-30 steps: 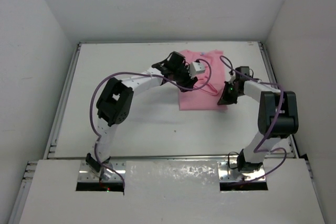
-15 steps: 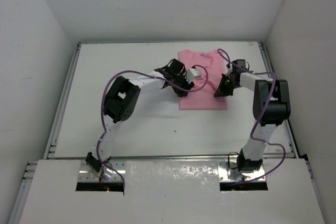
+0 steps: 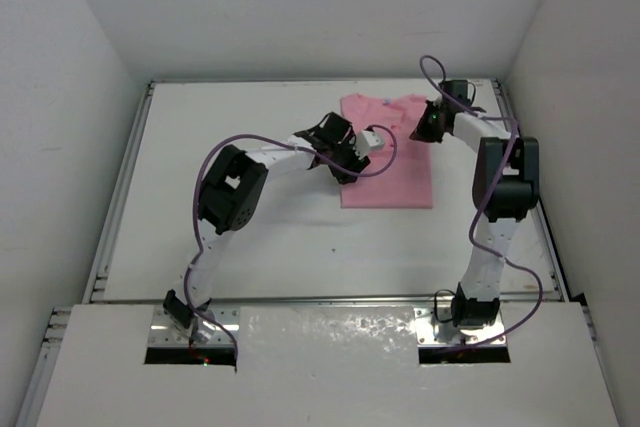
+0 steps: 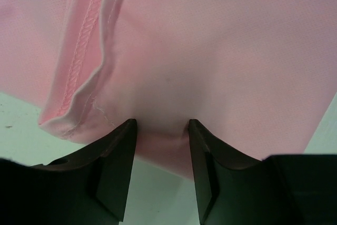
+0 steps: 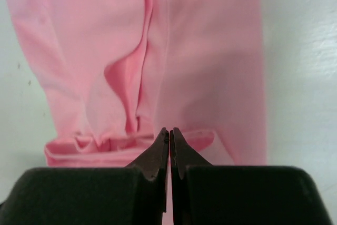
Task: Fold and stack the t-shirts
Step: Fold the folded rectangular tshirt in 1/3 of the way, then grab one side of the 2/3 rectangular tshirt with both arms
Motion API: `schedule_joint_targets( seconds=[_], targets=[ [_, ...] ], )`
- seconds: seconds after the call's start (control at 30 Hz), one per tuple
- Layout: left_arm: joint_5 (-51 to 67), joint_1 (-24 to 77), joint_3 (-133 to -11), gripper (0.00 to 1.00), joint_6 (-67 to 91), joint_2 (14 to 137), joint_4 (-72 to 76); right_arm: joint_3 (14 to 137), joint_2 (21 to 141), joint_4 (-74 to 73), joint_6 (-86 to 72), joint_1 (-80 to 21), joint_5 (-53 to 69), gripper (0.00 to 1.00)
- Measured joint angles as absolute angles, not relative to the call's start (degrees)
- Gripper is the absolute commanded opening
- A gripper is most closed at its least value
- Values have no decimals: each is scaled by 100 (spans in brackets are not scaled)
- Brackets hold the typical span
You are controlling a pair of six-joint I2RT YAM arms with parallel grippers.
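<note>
I need to lift my left gripper a little next, then move it back and down to the t-shirt's near corner (image 3: 345, 204).
The light-pink t-shirt (image 3: 390, 169) lies on the white table as a narrow folded rectangle, right of centre toward the back. My left gripper (image 3: 352, 162) sits at its left edge. In the left wrist view the left gripper (image 4: 160, 127) is open, and its two dark fingertips (image 4: 125, 133) press down on the t-shirt (image 4: 210, 51) beside a stitched hem. My right gripper (image 3: 428, 125) is at the shirt's far right corner. The right wrist view shows the right gripper (image 5: 169, 131) shut, tips together over a rumpled edge of the t-shirt (image 5: 205, 51), with no cloth visible between them.
The white table (image 3: 250, 227) has raised rails along its left (image 3: 125, 187) and right sides, with white walls all round. Purple cables (image 3: 215, 162) loop over both arms. Bare table shows beside the shirt in the right wrist view (image 5: 300, 67).
My right gripper has travelled from the shirt's near right corner along its right edge to the far right corner. The left gripper shifted slightly at first and then stayed at the left edge.
</note>
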State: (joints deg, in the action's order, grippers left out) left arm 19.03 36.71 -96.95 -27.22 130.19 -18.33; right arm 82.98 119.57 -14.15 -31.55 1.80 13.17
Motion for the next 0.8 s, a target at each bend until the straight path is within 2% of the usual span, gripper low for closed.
schedule_joint_targets(
  seconds=[0.27,0.37,0.4,0.5,0.67,0.8],
  targets=[
    [1968,3664,-9684,43,-2847,13019,-1809,9590,12562,-2056,-2808,283,797,2],
    [2021,3664,-9778,44,-3041,13017,-1970,9845,12455,-2373,-2558,344,696,23],
    [2032,3664,-9861,44,-3164,13017,-2106,9839,12363,-2502,-2491,368,663,37],
    [2112,3664,-10324,46,-3682,13017,-2663,9323,11743,-2840,-2165,414,615,54],
    [2226,3684,-10766,49,-4952,12709,-3459,7824,10495,-3282,-1927,473,642,58],
    [2161,3809,-10407,49,-5704,12307,-3865,6851,10088,-3361,-1942,478,814,52]
  ],
)
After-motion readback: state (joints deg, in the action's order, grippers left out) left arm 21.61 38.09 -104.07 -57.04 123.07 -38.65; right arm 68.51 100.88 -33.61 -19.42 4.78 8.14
